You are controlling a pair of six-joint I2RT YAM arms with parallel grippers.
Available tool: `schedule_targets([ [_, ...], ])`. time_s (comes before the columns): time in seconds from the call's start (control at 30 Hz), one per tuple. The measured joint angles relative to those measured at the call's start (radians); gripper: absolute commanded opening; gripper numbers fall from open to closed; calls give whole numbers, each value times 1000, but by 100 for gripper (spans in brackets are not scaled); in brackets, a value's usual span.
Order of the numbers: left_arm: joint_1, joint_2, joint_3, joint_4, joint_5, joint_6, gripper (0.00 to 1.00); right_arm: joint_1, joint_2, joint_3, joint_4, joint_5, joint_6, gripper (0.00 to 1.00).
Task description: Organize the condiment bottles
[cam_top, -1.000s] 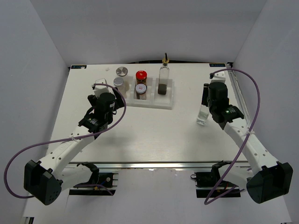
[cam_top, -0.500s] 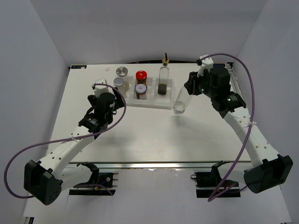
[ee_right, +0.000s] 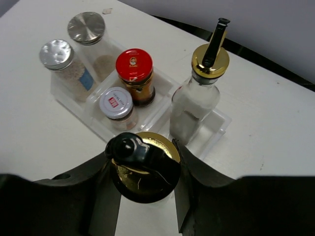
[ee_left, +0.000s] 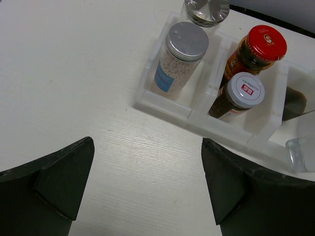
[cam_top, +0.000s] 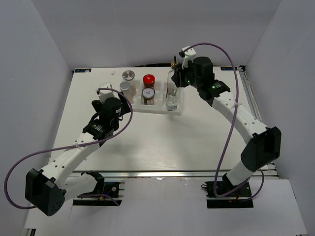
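Note:
Next, the right gripper moves down, sets the bottle inside beside the second bottle and releases the gold cap (ee_right: 145, 164), since the bottle's base hangs by the tray's front rim.
My right gripper (cam_top: 180, 80) is shut on a clear glass bottle (cam_top: 172, 100) just under its gold cap (ee_right: 145, 164), which carries a black spout. The bottle hangs tilted, with its base at the front of the right compartment of the white tray (cam_top: 162, 111). A second gold-spouted bottle (ee_right: 199, 96) stands behind it in that compartment. A red-lidded jar (cam_top: 148, 79) and a white-lidded jar (cam_top: 148, 93) fill the middle compartment. A silver-lidded jar (ee_left: 184, 54) is in the left one. My left gripper (cam_top: 110, 96) is open and empty over the table left of the tray.
Another silver-lidded jar (cam_top: 128, 75) stands at the back of the tray's left compartment. White walls enclose the table on three sides. A metal rail (cam_top: 248, 93) runs along the right edge.
My right arm has swung left from the right side of the table, carrying the clear bottle to the tray's right compartment. The left arm has not moved.

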Motion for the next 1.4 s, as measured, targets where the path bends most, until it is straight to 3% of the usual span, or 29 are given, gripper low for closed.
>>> schedule_targets([
  [0.37,0,4,0,0,-22,0,98,-3,154,34,163,72,-66,0],
  [0.67,0,23,0,-1,-32,0,98,-3,179,-13,257,69,-63,2],
  [0.8,0,23,0,-2,-33,0,98,-1,179,-69,275,71,-57,17],
  [0.83,0,23,0,-2,-33,0,98,0,179,-86,293,71,-52,27],
  [0.93,0,23,0,-3,-33,0,98,3,165,-117,328,76,-46,44],
  [1.0,0,23,0,-4,-33,0,98,3,157,-126,332,78,-38,68],
  [1.03,0,23,0,-4,-33,0,98,3,155,-127,336,77,-35,89],
  [1.4,0,23,0,-11,-33,-6,98,4,42,-126,283,128,-33,90],
])
